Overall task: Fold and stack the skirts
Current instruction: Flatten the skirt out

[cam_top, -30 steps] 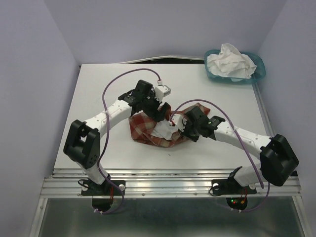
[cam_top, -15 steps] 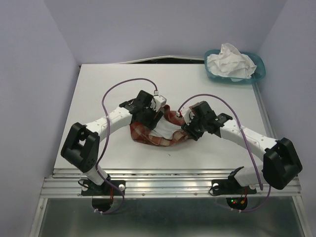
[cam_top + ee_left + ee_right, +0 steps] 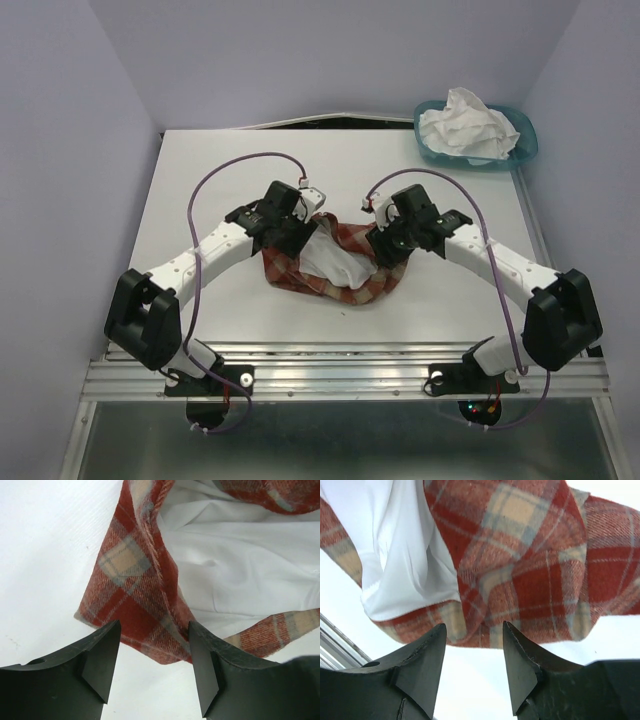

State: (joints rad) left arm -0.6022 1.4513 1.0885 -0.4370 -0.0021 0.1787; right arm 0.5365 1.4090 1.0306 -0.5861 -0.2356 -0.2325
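Note:
My right gripper lowers onto the narrow red fold (image 3: 472, 613) beside the white lining next, since that fold is just below it and lines up between the open fingers.
The red-and-cream plaid skirt (image 3: 345, 285) lies crumpled mid-table with its smooth white lining (image 3: 330, 260) showing. The plain white skirt (image 3: 468, 125), crinkled, sits bunched in the teal basket (image 3: 527, 150) at the far right. My left gripper (image 3: 300, 236) is at the plaid skirt's left edge. In the left wrist view it (image 3: 152, 670) is open over bare table, the plaid hem (image 3: 140, 600) just beyond its tips. My right gripper (image 3: 387, 248) is at the skirt's right edge. It (image 3: 472, 665) is open too, the plaid cloth (image 3: 535, 565) lying just past its fingertips.
The white table (image 3: 220, 170) ends in a metal rail (image 3: 340, 365) at the near edge. Lilac walls close in on the left, back and right. Purple cables loop above both forearms.
My right gripper has opened and let go of the plaid skirt, then risen and moved toward the back. The left gripper has come down to the skirt's left edge and its jaws have narrowed. The skirt lies wider.

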